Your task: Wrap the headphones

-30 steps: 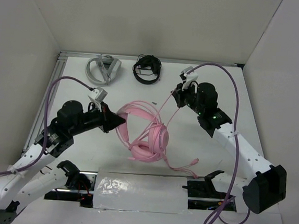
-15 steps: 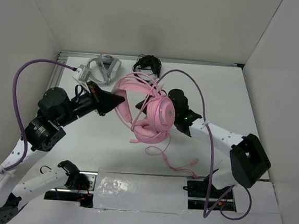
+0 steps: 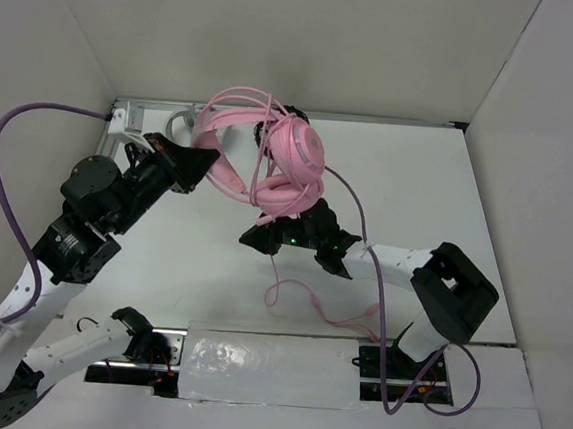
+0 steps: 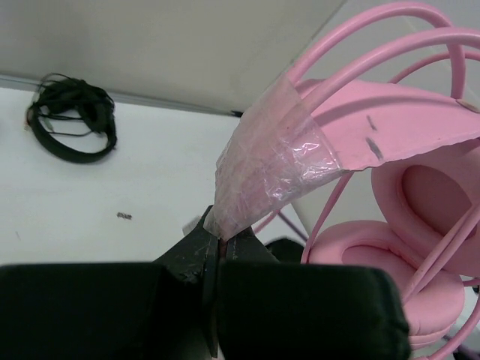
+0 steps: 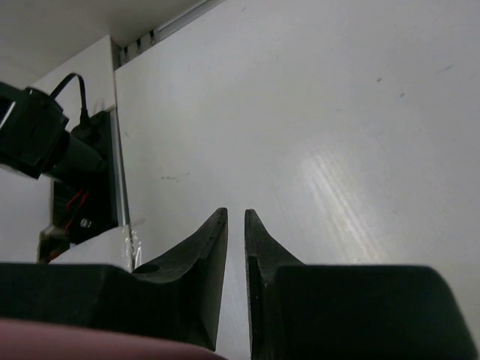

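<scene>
My right gripper draws back toward the taped white panel onto the thin pink cable next. The cable's part above the loop (image 3: pixel 273 265) lies just back of the fingers.
The pink headphones (image 3: pixel 294 157) hang in the air over the back of the table. My left gripper (image 3: pixel 197 161) is shut on the headband, on a part covered in clear film (image 4: pixel 274 161). The left wrist view shows the jaws (image 4: pixel 218 238) pressed together on it, with the earcups (image 4: pixel 420 225) to the right. The thin pink cable (image 3: pixel 290 293) hangs down and loops on the table, with its plug (image 3: pixel 372 311) to the right. My right gripper (image 3: pixel 256 240) is low, beneath the earcups. Its fingers (image 5: pixel 235 215) stand almost together with nothing between them.
Grey headphones (image 3: pixel 181 122) lie at the back left, partly behind my left gripper. Black headphones (image 4: pixel 72 126) lie at the back, mostly hidden in the top view. A flat panel covered in clear film (image 3: pixel 263 367) sits along the near edge.
My left gripper has lifted the headphones up and toward the back. My right arm has swung down and left, from beside the earcups to beneath them. The cable now trails on the table.
</scene>
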Robot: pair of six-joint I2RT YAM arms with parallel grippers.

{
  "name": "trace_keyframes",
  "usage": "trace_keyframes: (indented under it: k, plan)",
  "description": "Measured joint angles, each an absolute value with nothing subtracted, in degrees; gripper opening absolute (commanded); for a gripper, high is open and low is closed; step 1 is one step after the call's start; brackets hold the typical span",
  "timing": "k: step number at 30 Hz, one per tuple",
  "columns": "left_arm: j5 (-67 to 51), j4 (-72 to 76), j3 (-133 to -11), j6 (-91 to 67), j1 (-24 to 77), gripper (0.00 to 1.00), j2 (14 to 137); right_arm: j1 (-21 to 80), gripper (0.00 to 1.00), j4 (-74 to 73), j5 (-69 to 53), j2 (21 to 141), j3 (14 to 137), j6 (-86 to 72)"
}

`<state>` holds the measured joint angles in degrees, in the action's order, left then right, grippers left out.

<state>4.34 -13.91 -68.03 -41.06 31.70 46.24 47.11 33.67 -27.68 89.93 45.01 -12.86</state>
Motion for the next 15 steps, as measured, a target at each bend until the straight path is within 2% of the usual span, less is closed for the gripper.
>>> trace_keyframes:
  k: [7, 10, 12, 15]
  plan:
    - [16.75, -14.15, -73.69, -40.86, 31.7, 0.0, 51.83, 51.94, 0.21, 35.09, -27.55, 90.35, 38.39, -14.63]
    - [21.3, -14.22, -75.4, -40.32, 31.7, 0.0, 53.65, 53.87, 0.15, 36.64, -28.29, 91.94, 37.8, -15.22]
    - [23.99, -14.2, -77.25, -39.33, 31.7, 0.0, 55.37, 55.9, 0.03, 36.91, -28.25, 92.53, 37.6, -15.22]
    - [28.47, -13.87, -80.03, -37.34, 31.7, 0.0, 58.43, 60.1, 0.0, 36.91, -26.15, 91.42, 35.88, -15.33]
